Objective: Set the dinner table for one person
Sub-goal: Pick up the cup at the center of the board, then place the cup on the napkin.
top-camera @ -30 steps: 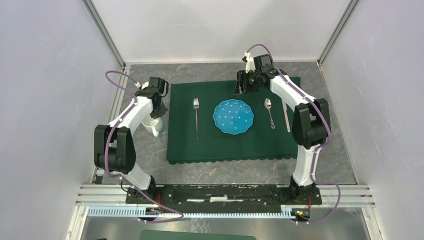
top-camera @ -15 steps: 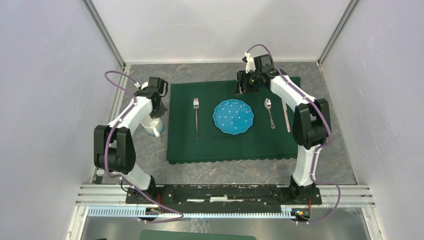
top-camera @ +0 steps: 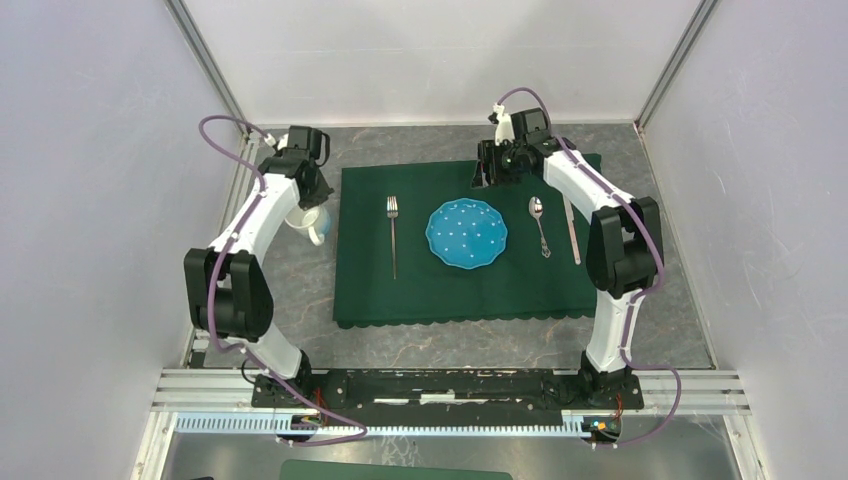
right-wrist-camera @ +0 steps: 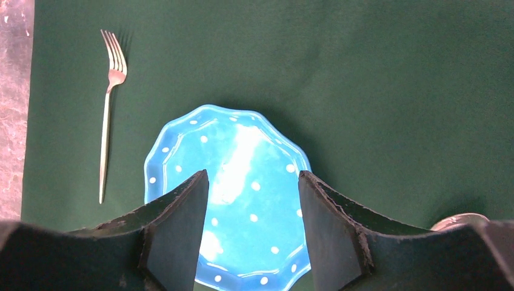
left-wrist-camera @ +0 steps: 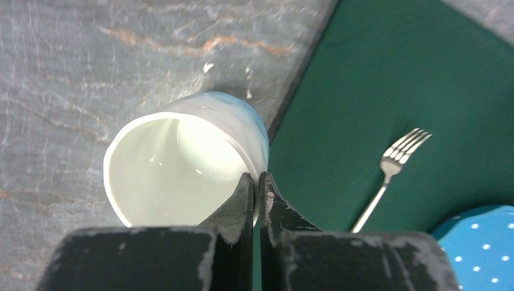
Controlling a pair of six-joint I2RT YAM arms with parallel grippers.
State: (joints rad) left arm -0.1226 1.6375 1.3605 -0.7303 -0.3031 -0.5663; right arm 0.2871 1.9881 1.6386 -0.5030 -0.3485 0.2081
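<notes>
Bare cloth lies beyond the plate, on its upper side in the top view. My left gripper should move past the fork [top-camera: 392,235] and down to release the mug there.
My left gripper [left-wrist-camera: 257,179] is shut on the rim of a white and pale blue mug [left-wrist-camera: 182,157], held tilted just left of the dark green cloth [top-camera: 460,275]; the mug also shows in the top view [top-camera: 309,222]. The dinner table [top-camera: 440,345] is the grey stone-look surface under it all. On the cloth lie a fork [top-camera: 392,235], a blue dotted plate [top-camera: 466,233], a spoon [top-camera: 539,224] and a knife [top-camera: 571,230]. My right gripper [right-wrist-camera: 251,200] is open and empty above the plate [right-wrist-camera: 236,182], near the cloth's far edge.
White walls and metal frame posts close in the table on three sides. The arm bases sit on a rail [top-camera: 440,388] at the near edge. Bare stone shows left of the cloth [left-wrist-camera: 91,73] and in front of it.
My left arm has moved the mug away from me, toward the far left of the cloth. The right arm has barely moved.
</notes>
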